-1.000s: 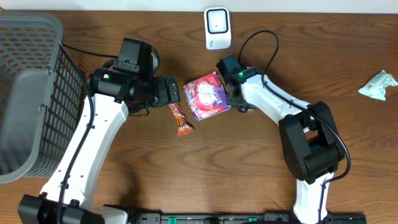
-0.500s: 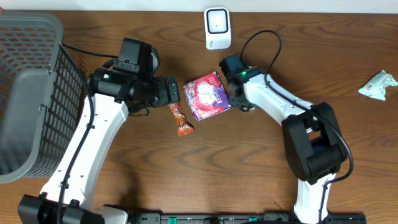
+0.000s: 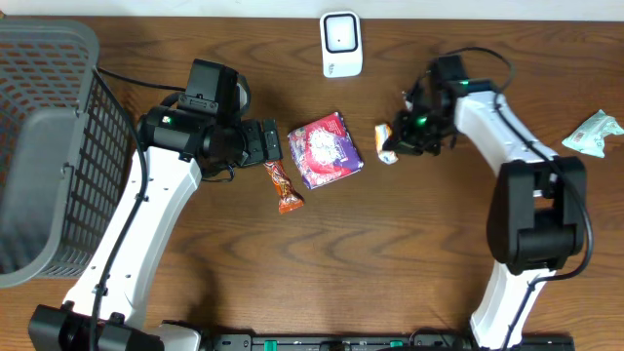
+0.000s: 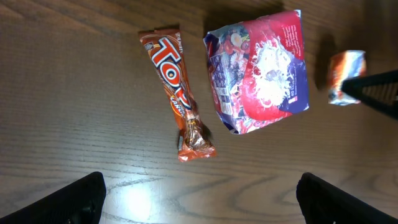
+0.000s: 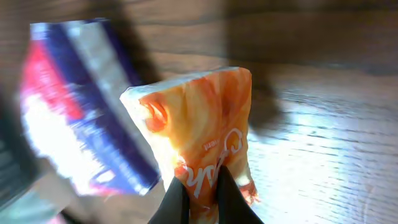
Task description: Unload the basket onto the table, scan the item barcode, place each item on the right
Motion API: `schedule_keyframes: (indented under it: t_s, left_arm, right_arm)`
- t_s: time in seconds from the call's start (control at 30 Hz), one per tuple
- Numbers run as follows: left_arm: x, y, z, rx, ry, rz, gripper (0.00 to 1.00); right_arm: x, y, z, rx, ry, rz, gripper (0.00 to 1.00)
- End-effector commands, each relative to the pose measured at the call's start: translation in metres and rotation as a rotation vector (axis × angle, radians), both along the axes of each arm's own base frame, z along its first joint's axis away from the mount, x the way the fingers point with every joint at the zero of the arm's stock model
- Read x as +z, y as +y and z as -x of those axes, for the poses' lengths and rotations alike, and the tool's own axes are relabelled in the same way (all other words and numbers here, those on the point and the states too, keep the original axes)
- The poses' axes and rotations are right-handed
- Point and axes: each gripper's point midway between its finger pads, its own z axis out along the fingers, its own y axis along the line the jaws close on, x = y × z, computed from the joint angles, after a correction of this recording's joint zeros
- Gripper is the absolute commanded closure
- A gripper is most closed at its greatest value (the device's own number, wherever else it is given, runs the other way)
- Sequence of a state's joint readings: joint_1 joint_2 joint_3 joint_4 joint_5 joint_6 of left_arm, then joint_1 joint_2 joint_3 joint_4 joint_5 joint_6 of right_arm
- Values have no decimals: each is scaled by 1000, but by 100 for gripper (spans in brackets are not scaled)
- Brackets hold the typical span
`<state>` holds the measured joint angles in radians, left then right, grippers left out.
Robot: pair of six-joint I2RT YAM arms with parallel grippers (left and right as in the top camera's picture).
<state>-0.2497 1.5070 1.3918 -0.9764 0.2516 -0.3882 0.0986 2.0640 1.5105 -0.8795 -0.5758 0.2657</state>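
Note:
I should use my right gripper to lower the snack packet (image 3: 386, 143) onto the wood, moving it slightly back as it goes down.
My right gripper (image 3: 395, 136) is shut on a small orange-and-white snack packet (image 3: 386, 143), held to the right of the red-and-purple packet (image 3: 325, 149). In the right wrist view the two fingers pinch the orange packet (image 5: 199, 124) at its lower end, my right gripper (image 5: 202, 193) just above the wood. The white barcode scanner (image 3: 341, 44) stands at the back of the table, up and left of the held packet. My left gripper (image 4: 202, 205) is open and empty, hovering left of an orange candy bar (image 4: 177, 87).
A grey mesh basket (image 3: 49, 146) fills the far left. A crumpled pale wrapper (image 3: 593, 132) lies at the right edge. The candy bar (image 3: 283, 187) and the red-and-purple packet (image 4: 258, 71) lie mid-table between the arms.
My right gripper has shut on the orange packet and lifted it a little. The left arm has not moved.

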Motion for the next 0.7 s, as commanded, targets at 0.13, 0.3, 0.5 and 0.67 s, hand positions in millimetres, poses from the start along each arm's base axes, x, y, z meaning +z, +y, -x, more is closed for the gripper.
schedule_keyframes:
  t_s: [0.13, 0.3, 0.5, 0.67]
  left_arm:
    - [4, 3, 0, 0, -16, -10, 2]
    - [4, 3, 0, 0, -16, -10, 2]
    - [4, 3, 0, -1, -16, -10, 2]
    - [4, 3, 0, 0, -16, -10, 2]
  right_arm:
    - [22, 9, 10, 81, -71, -316, 99]
    - [-6, 1, 25, 9, -16, -335, 99]
    - [-40, -17, 38, -93, 45, -276, 91]
    - [-38, -33, 30, -128, 22, -248, 51]
